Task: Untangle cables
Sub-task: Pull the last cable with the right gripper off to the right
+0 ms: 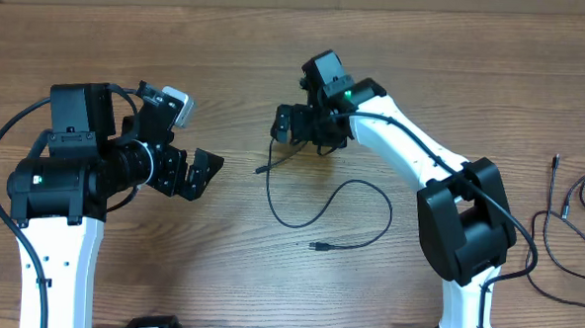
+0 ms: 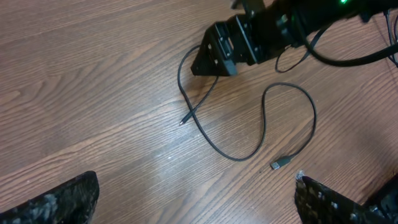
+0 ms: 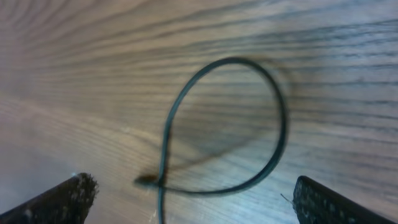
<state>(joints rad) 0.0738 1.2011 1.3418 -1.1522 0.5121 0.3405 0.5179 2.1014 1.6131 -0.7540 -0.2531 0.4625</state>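
Observation:
My right gripper lowers its spread fingers around the loop's plug-end piece (image 1: 300, 148) (image 3: 231, 190) below it next, because the cable crosses itself by the plug.
One thin black cable (image 1: 356, 185) lies loose on the wooden table, winding from a small plug (image 1: 259, 170) through a wide curve to a second plug (image 1: 319, 246). My right gripper (image 1: 299, 128) hovers open just above the cable's upper loop. In the right wrist view that loop (image 3: 273, 106) crosses itself (image 3: 159, 181) between the spread fingers (image 3: 62, 202), with nothing gripped. My left gripper (image 1: 204, 173) stands open to the left of the cable, apart from it. The left wrist view shows the whole cable (image 2: 263, 124), both plugs and the right gripper (image 2: 219, 53) beyond my open fingertips (image 2: 329, 205).
More thin black cables (image 1: 567, 211) lie spread at the table's right edge, past the right arm's base (image 1: 467, 241). The left arm's body (image 1: 65, 174) fills the left side. Bare wood lies between the two grippers and along the back.

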